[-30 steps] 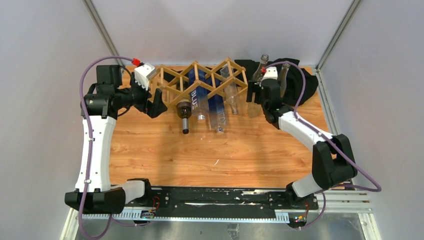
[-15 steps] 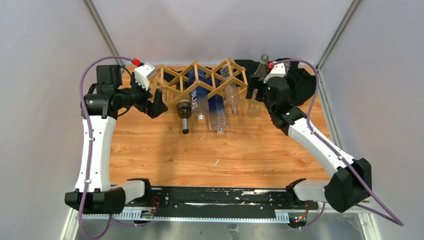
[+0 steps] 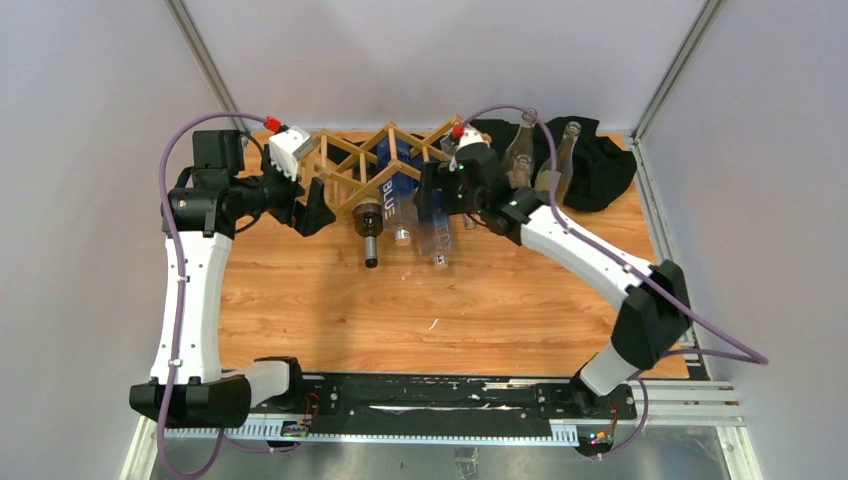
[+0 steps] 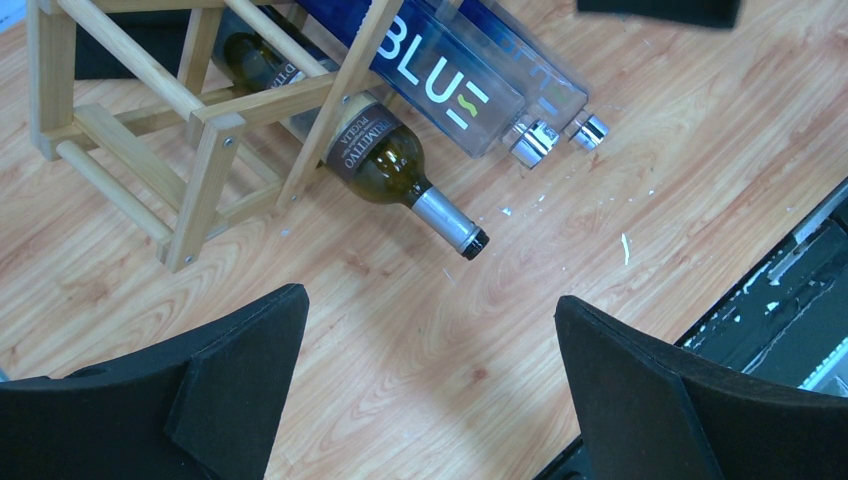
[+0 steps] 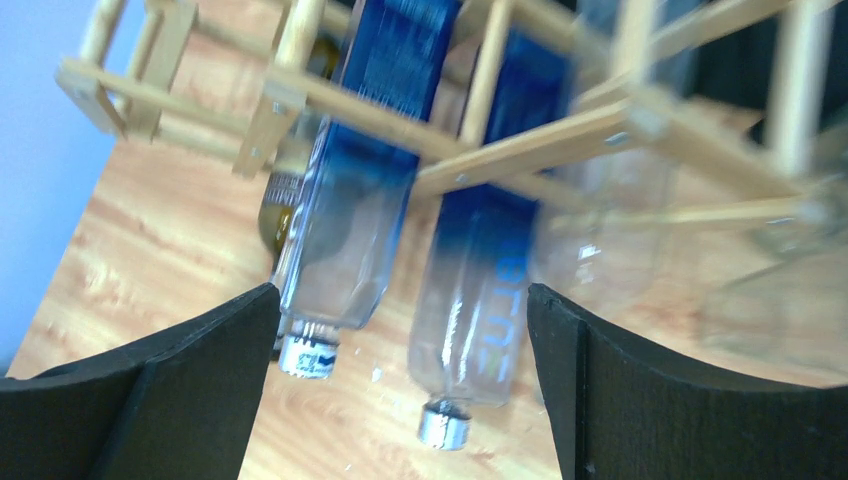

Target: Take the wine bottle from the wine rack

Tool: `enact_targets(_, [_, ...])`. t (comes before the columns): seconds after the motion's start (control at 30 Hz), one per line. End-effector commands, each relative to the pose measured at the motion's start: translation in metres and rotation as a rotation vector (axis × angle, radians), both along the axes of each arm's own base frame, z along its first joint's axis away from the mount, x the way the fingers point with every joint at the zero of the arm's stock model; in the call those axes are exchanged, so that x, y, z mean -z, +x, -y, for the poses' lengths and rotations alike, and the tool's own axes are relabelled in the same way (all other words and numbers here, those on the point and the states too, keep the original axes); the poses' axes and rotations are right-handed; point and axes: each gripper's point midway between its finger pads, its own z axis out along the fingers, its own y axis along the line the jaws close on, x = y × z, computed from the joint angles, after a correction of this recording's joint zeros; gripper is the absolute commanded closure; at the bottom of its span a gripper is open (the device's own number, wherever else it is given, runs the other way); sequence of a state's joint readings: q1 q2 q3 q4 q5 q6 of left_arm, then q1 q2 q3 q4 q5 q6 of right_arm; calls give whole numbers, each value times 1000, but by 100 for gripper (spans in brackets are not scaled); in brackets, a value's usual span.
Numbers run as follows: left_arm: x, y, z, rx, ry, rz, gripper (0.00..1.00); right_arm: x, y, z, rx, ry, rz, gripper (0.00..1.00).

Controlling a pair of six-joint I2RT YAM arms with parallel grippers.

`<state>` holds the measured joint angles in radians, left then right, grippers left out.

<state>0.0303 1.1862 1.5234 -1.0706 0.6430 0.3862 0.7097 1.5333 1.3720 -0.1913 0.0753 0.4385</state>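
My right gripper shifts to the left in the top view next and lowers around one blue bottle's clear body (image 3: 401, 206) (image 5: 350, 225), because that part sticks out of the wooden rack where my fingers can grip it.
The light wood lattice wine rack (image 3: 385, 160) stands at the back of the table. A dark green wine bottle (image 3: 367, 222) lies in its lower left opening, neck toward the front. Two blue-and-clear "BLU" bottles (image 3: 437, 222) lie beside it. My left gripper (image 3: 312, 210) is open and empty, just left of the rack; its view shows the wine bottle (image 4: 385, 160) and rack (image 4: 130, 130) ahead of my left gripper (image 4: 430, 335). My right gripper (image 3: 432, 192) is open over the rack's front; in its view my right gripper (image 5: 400, 330) frames the blue bottles (image 5: 480, 290), touching nothing.
Two empty clear glass bottles (image 3: 520, 150) stand at the back right in front of a black cloth (image 3: 605, 165). More clear bottles lie in the rack's right openings (image 5: 600, 250). The black base rail (image 3: 430, 395) runs along the near edge.
My right arm has swung left from the standing bottles at the back right to the front of the rack, over the blue bottles. The left arm has not moved.
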Motion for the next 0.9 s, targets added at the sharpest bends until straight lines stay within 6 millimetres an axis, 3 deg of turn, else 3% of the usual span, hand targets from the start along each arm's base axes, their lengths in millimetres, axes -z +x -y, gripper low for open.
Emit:
enact_targets(0.0, [-2, -3, 0, 12, 4, 31, 0, 17, -23, -43, -125, 73, -155, 3])
enact_targets(0.2, [-1, -4, 1, 18, 2, 30, 0, 35, -18, -70, -138, 99, -223, 3])
enact_targets(0.73, [-6, -8, 3, 33, -2, 51, 0, 81, 19, -92, -41, 83, -278, 2])
enact_targets(0.87, [-6, -9, 3, 35, -1, 54, 0, 84, 26, -99, -31, 103, -270, 8])
